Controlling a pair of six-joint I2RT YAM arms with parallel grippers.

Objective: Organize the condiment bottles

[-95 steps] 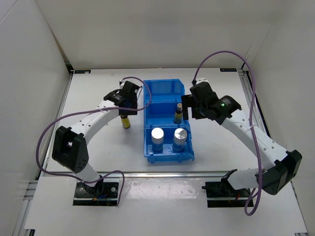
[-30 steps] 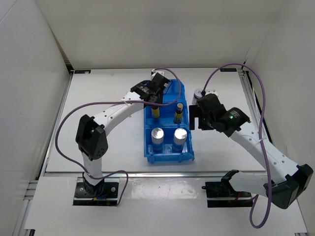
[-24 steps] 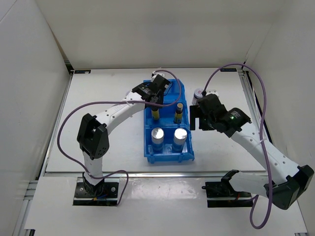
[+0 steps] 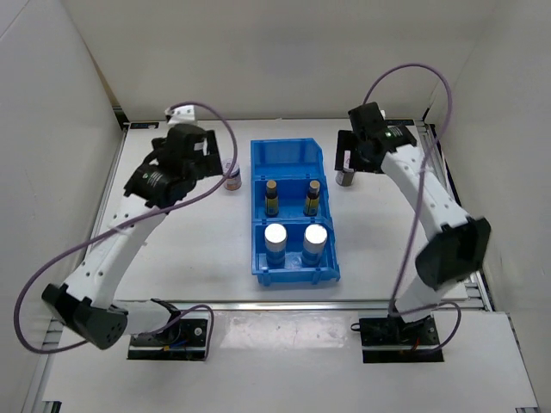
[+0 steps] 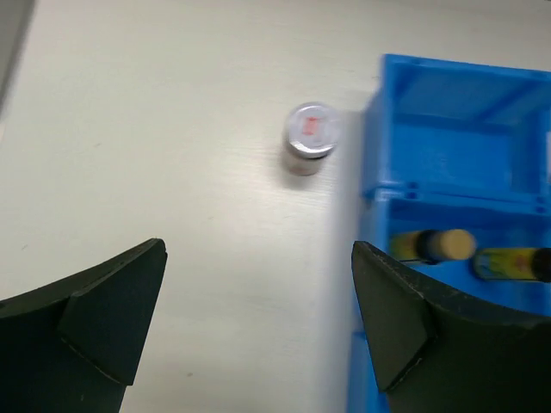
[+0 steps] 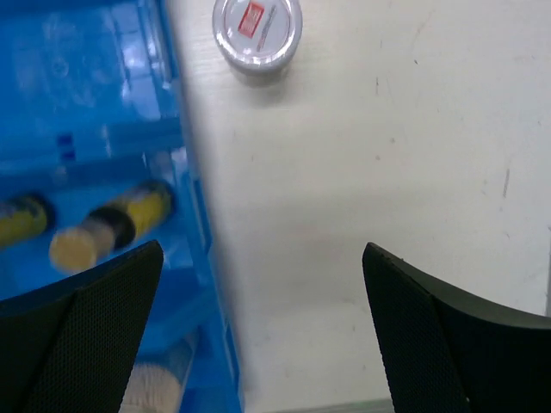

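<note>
My right gripper is open and needs to reach outward and down next, until its fingers are on both sides of the second squat jar's silver lid (image 4: pixel 346 167) (image 6: pixel 256 31), which sits below and outward of that gripper.
A blue bin (image 4: pixel 293 274) stands mid-table. Its middle compartment holds two slim dark yellow-labelled bottles (image 4: pixel 272 197) (image 4: pixel 312 197). Its front compartment holds two silver-capped bottles (image 4: pixel 275 236) (image 4: pixel 315 236). A squat jar (image 4: pixel 233 180) stands on the table left of the bin, another squat jar (image 4: pixel 346 177) to its right. My left gripper (image 4: pixel 207 166) hovers open and empty, short of the left jar (image 5: pixel 311 148). My right gripper (image 4: pixel 355 159) hangs open and empty above the table, with the right jar (image 6: pixel 256 30) ahead of its fingers.
The bin's back compartment (image 4: pixel 287 159) holds nothing. White walls enclose the table on three sides, and a metal rail (image 4: pixel 284 303) runs along the near edge. Purple cables loop above both arms. In the wrist views the bin's walls (image 5: pixel 379 129) (image 6: pixel 172 103) lie close beside the fingers.
My left gripper opened, left a yellow-labelled bottle in the middle compartment and drew back left, toward the left jar. My right arm swung to the back, over the right jar.
</note>
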